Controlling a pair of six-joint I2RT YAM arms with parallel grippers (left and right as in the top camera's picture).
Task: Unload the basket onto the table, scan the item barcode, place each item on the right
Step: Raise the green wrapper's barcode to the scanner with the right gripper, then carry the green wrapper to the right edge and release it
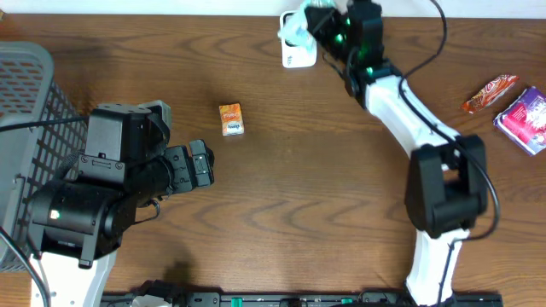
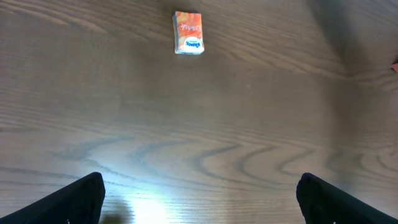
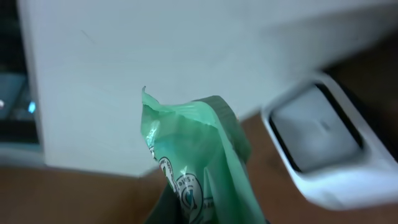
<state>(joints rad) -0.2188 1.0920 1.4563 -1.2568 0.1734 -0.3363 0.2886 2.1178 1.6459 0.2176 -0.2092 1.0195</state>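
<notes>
Next, my right gripper swings beside the red snack wrapper and releases the pale green packet, since this lies to its right in the overhead view.
My right gripper is shut on a pale green packet, held at the far edge of the table just above the white barcode scanner. In the right wrist view the green packet sticks up from between the jaws and hides them. The scanner, with its dark window, lies to the right of it. My left gripper hangs open over bare wood at the left. In the left wrist view both fingertips stand far apart with nothing between them.
A small orange box lies on the table ahead of the left gripper and shows as the orange box. A grey mesh basket stands at the far left. A red snack wrapper and a purple packet lie at the right edge.
</notes>
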